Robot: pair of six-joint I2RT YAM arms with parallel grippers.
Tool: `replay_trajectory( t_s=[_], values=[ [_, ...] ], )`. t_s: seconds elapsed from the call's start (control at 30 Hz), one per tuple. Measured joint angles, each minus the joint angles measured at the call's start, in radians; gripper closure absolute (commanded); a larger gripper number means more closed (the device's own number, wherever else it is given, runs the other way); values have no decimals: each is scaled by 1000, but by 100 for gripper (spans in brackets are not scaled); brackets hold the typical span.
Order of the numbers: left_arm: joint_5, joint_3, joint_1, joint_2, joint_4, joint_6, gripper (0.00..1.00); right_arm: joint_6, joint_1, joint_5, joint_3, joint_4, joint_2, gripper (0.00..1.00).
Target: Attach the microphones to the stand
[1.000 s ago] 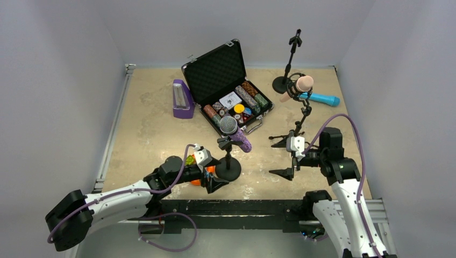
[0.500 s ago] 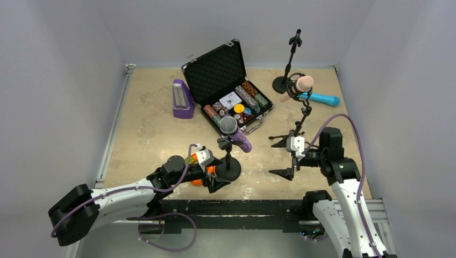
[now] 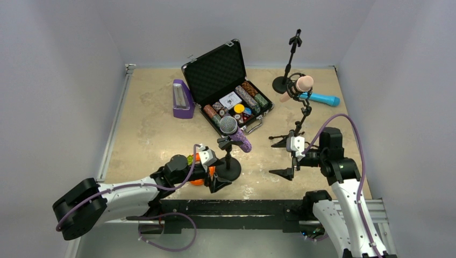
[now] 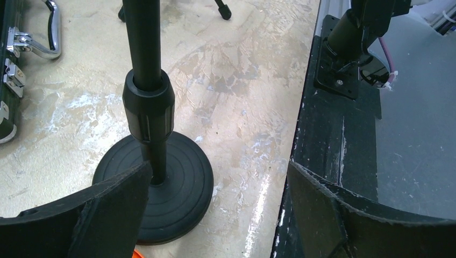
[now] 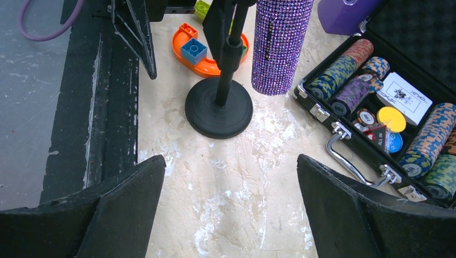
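My left gripper has the short stand's thin pole (image 3: 228, 154) beside one of its fingers. It will lift and move outward next to bring the pole between its fingers.
The glittery purple microphone (image 3: 237, 135) sits clipped in a short round-base stand (image 3: 232, 171); the right wrist view shows its handle (image 5: 279, 43) and that stand (image 5: 219, 107). The pale pink microphone (image 3: 299, 85) sits in the cradle of a tall stand behind my right arm. The cyan-blue microphone (image 3: 322, 99) lies on the table at the back right. A third stand (image 3: 283, 80) is bare. My left gripper (image 3: 216, 173) is open at the short stand's base (image 4: 166, 185), with the pole (image 4: 146, 80) just off its left finger. My right gripper (image 3: 281, 157) is open and empty over bare table (image 5: 231, 204).
An open black case of poker chips (image 3: 228, 91) lies at back centre, with its handle (image 5: 349, 161) toward my right gripper. A purple metronome-shaped box (image 3: 182, 100) stands to its left. An orange toy tray (image 5: 196, 51) lies by the short stand. The black mounting rail (image 4: 322, 161) runs along the near edge.
My left arm has slid a little to the right, bringing its gripper closer to the short stand's base. The right arm and the microphones have not moved.
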Motion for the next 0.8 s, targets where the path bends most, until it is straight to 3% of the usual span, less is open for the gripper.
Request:
replay_trajectory(
  t_s=[0.47,0.8],
  values=[
    [-8,30,0,53,43,5,1,0,0,0,0,7,12,5],
    [-157,34,-2,45,170,23,4,-1,0,0,0,13,12,4]
  ],
)
